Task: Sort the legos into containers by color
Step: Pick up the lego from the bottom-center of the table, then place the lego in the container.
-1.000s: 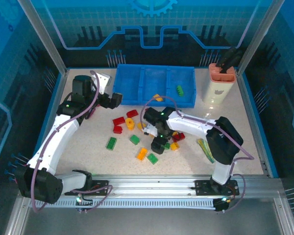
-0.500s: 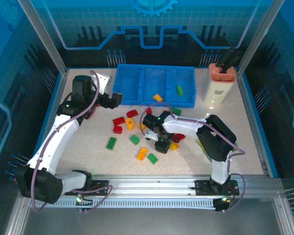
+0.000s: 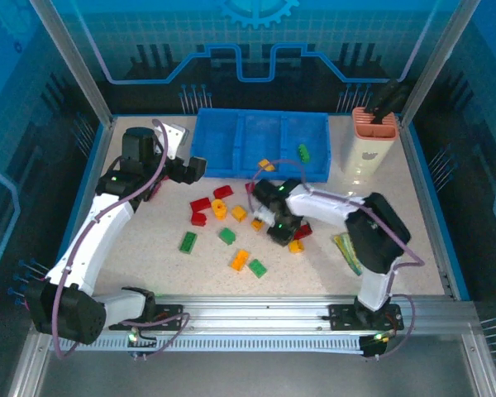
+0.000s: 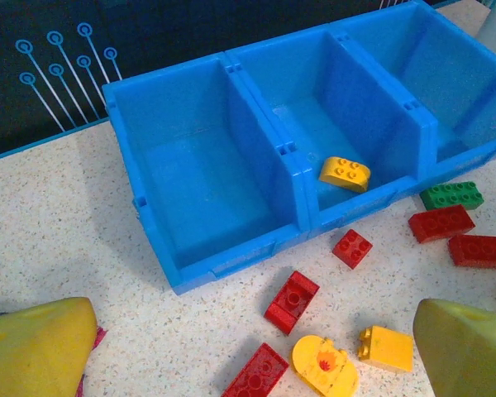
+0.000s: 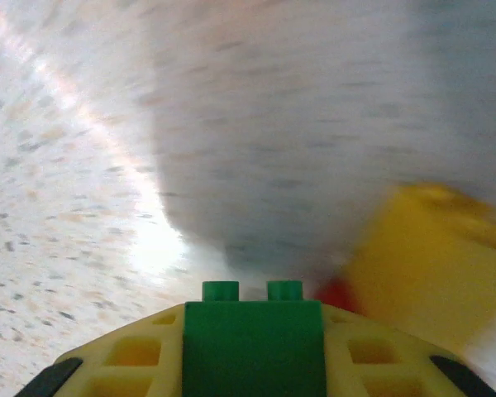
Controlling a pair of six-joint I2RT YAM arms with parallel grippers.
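Note:
My right gripper lifts up and outward over the bin's section with a green brick (image 3: 305, 147) next, to release this matching one.
The blue bin (image 3: 231, 141) stands at the back with three compartments. An orange brick (image 3: 266, 164) lies in the middle one and a green brick (image 3: 302, 152) in the right one. Red (image 3: 201, 204), yellow (image 3: 238, 212), green (image 3: 188, 241) and orange (image 3: 240, 260) legos are scattered on the table before it. My right gripper (image 3: 279, 230) is low among them, shut on a green brick (image 5: 252, 339) whose two studs stick out between the yellow fingers (image 5: 132, 356). My left gripper (image 3: 197, 169) hovers open near the bin's left front corner (image 4: 161, 265), above red bricks (image 4: 292, 300).
A beige holder with an orange top (image 3: 372, 142) stands at the back right. A crinkly packet (image 3: 345, 248) lies beside the right arm. A blurred yellow brick (image 5: 430, 265) sits close to the right fingers. Raised blue walls border the table.
The right gripper has shut on the green brick and shifted slightly back and right among the bricks. The left arm has not moved.

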